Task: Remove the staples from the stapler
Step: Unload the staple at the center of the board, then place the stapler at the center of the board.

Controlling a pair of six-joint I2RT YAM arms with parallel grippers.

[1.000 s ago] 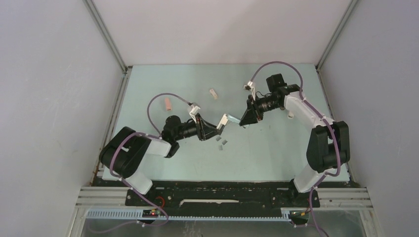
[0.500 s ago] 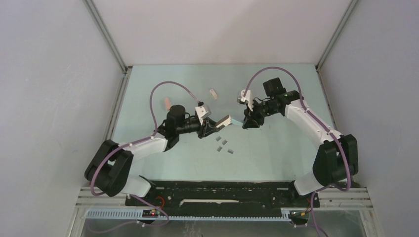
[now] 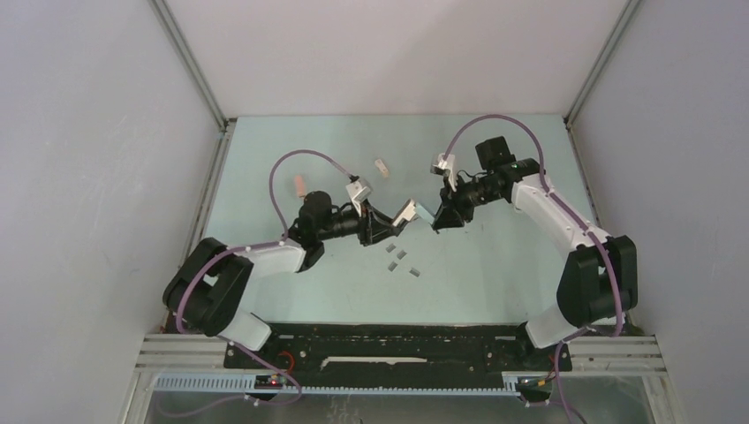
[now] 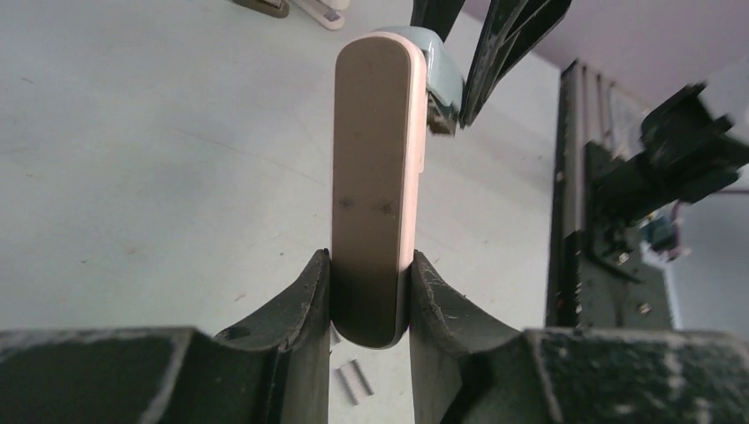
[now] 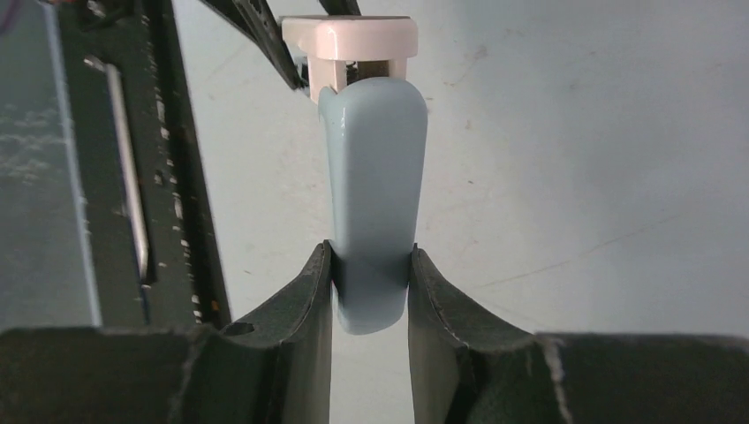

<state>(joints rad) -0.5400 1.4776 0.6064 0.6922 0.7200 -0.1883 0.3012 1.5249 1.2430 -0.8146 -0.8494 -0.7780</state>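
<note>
With staples out atop the table, I will move my right gripper outward, to the right in the top view and down, releasing the stapler (image 3: 412, 212) on the far part of the table.
The stapler (image 3: 412, 212) hangs opened into a V above the table's middle. My left gripper (image 3: 389, 227) is shut on its beige half (image 4: 374, 177), pinched between both pads near the rounded end. My right gripper (image 5: 371, 261) is shut on its pale blue half (image 5: 376, 168), and the white end of the other half (image 5: 350, 37) shows beyond it. The two halves meet at the hinge (image 4: 439, 97). Several staples (image 3: 400, 256), short grey strips, lie on the table just in front of the stapler. One strip (image 4: 353, 383) shows between my left fingers, below the stapler.
A small pink stapler (image 3: 301, 184) lies at the back left and a small white one (image 3: 382, 167) at the back middle. Aluminium posts and grey walls close in the table (image 3: 495, 274) on three sides. The black base rail (image 3: 397, 346) runs along the near edge.
My left arm has raised its gripper a little. The stapler has shifted slightly right and stands in a steeper V. One more strip lies on the table.
</note>
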